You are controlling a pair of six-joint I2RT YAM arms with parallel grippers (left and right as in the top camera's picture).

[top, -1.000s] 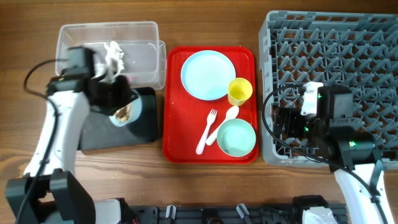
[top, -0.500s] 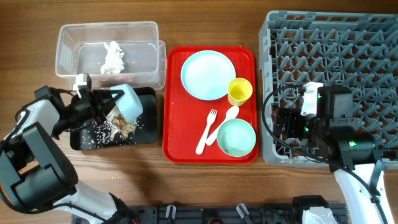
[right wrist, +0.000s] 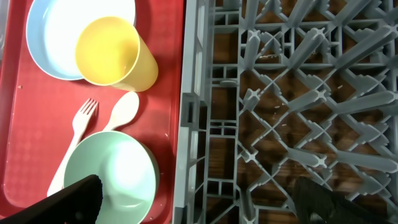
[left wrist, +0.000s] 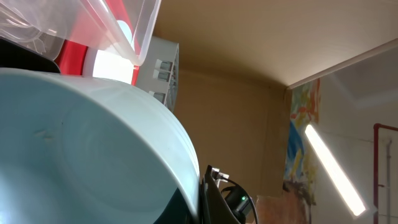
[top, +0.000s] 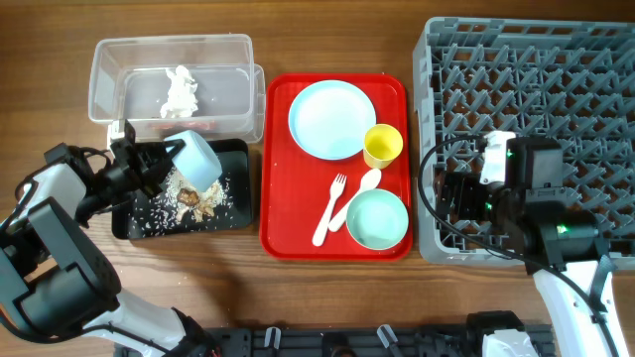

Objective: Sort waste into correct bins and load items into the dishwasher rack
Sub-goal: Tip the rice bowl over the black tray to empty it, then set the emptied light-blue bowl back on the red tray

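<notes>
My left gripper will level the bowl next, then swing across and down to release it, as the red tray's bare patch [top: 297, 197] is below, to its right in the overhead view.
My left gripper [top: 162, 165] is shut on the rim of the pale blue bowl [top: 198, 158] and holds it tipped on its side over the black tray [top: 236, 208]. The bowl fills the lower left of the left wrist view [left wrist: 93, 143]. Brownish food scraps with white crumbs [top: 193, 200] lie on the black tray. The clear tub [top: 109, 59] holds the white tissue [top: 181, 91]. My right gripper [right wrist: 199, 205] is open and empty above the left edge of the grey rack [top: 536, 109]. The plate [top: 331, 119], yellow cup [top: 383, 146], fork [top: 327, 210], spoon [top: 363, 190] and mint-green bowl [top: 377, 219] sit on the red tray [top: 288, 233].
The right wrist view shows the yellow cup [right wrist: 115, 59], plate [right wrist: 56, 28], fork [right wrist: 71, 140], spoon [right wrist: 124, 109] and mint-green bowl [right wrist: 112, 177] beside the rack's wall [right wrist: 193, 112]. The tub's edge [left wrist: 118, 25] hangs above the bowl in the left wrist view.
My left arm has swung down and left and tipped the blue bowl; scraps and crumbs now lie spilled on the black tray. The right arm has not moved.
</notes>
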